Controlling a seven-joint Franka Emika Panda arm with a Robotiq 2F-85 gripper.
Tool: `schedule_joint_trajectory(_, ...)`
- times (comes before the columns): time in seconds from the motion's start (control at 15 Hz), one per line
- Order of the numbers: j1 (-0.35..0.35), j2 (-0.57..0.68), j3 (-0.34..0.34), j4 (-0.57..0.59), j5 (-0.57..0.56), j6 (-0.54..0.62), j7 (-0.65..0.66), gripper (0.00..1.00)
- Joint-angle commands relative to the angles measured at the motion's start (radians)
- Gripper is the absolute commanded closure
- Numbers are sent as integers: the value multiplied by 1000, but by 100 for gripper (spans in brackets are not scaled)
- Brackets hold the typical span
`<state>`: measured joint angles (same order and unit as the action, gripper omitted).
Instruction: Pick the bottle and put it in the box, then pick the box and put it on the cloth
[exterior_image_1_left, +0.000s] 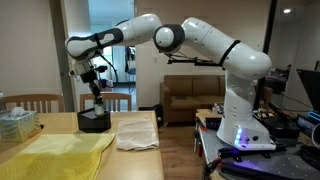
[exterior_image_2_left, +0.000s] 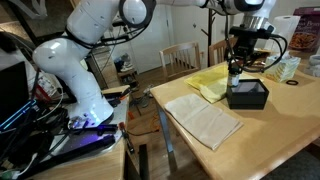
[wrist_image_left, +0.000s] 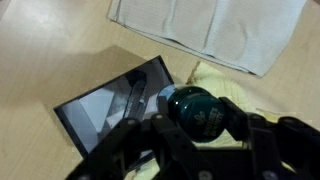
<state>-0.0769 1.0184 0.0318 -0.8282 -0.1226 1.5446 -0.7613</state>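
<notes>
The robot's gripper will next move down into the black box and release the bottle, since the bottle still hangs at the box's rim and the open inside of the box is below the gripper.
My gripper is shut on the bottle, whose dark green cap faces the wrist camera. It holds the bottle just above the black box, at the box's edge. In both exterior views the gripper hangs straight over the box, with the bottle between the fingers. The whitish-cream cloth lies flat on the wooden table beside the box.
A bright yellow cloth lies next to the box. A pale greenish container stands at the table's far side. Wooden chairs stand behind the table.
</notes>
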Motion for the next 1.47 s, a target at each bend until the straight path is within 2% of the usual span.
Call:
schedule_joint_trajectory(0.0,-1,91,-1,162,0,-59,-17,72)
schedule_joint_trajectory(0.4,0,130,-4,222,2,-63,-6,72)
schedule_joint_trajectory(0.73,0,146,-3,237,2,-94,-17,72)
schedule_joint_trajectory(1.2,1,157,-7,258,0,-78,-2,72)
schedule_joint_trajectory(1.4,-5,156,9,258,15,-113,-31,72)
